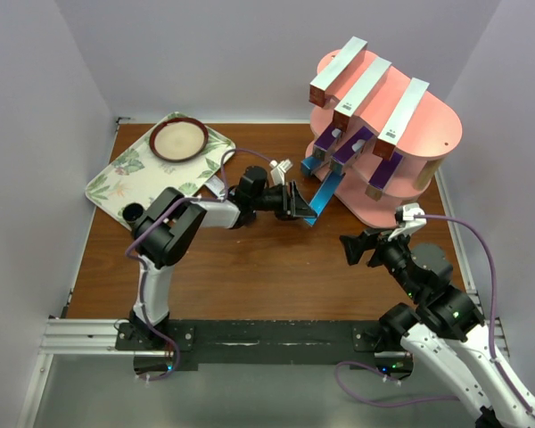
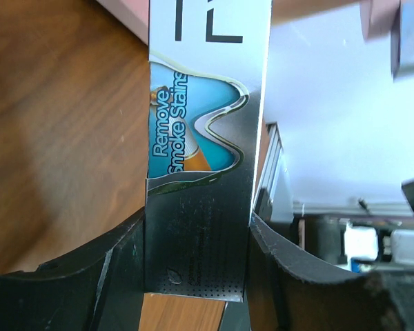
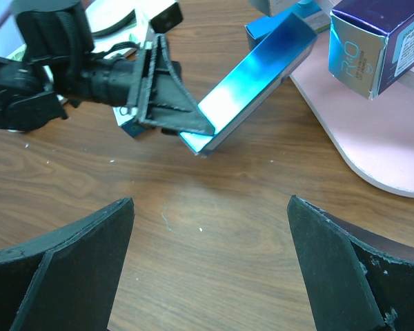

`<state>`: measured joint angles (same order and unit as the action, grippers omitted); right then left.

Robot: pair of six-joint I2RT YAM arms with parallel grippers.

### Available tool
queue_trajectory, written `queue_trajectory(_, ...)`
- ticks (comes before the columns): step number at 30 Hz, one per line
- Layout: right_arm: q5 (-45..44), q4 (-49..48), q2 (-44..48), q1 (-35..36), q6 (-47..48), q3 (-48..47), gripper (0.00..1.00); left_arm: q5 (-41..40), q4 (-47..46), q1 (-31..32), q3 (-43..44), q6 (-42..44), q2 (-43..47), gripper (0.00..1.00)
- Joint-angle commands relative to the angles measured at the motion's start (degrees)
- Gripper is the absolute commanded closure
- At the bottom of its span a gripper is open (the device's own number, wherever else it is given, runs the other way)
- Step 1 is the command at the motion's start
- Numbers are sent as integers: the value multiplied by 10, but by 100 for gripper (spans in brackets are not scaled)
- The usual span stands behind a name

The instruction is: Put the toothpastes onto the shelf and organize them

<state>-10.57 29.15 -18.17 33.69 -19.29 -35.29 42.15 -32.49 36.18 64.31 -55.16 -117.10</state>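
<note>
My left gripper moves outward next, pushes the blue box onto the shelf's lowest board (image 1: 349,193) (image 2: 132,15) and releases it, since the box's near end still juts over the wood.
The pink three-tier shelf (image 1: 428,134) stands at the back right. Three silver-and-red toothpastes (image 1: 362,89) lie across its top board, and purple ones (image 1: 352,148) sit on the middle board. My left gripper (image 1: 296,201) is shut on the near end of a shiny blue toothpaste box (image 1: 326,191), whose far end slants toward the shelf's lowest board. In the left wrist view that box (image 2: 207,103) fills the gap of the left gripper (image 2: 196,231). My right gripper (image 1: 357,246) hangs open and empty over the wood in front of the shelf, facing the blue box (image 3: 252,83).
A leaf-patterned tray (image 1: 125,178) with a brown plate (image 1: 179,140) lies at the back left. Grey walls close in the table on three sides. A purple box (image 3: 372,41) overhangs the shelf's bottom board (image 3: 372,145) in the right wrist view.
</note>
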Motion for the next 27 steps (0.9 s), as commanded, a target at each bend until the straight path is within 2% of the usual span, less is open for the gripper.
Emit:
queue_trajectory(1,2,-9,5,-1,7,-1,3,-6,-71,2,62,-42,-24,67)
queue_trajectory(13,2,-11,3,-1,7,0,3,-31,-43,6,153,-81,-99,58)
queue_trajectory(27,4,-13,2,-1,7,1,3,-60,-64,21,178,-135,-144,52)
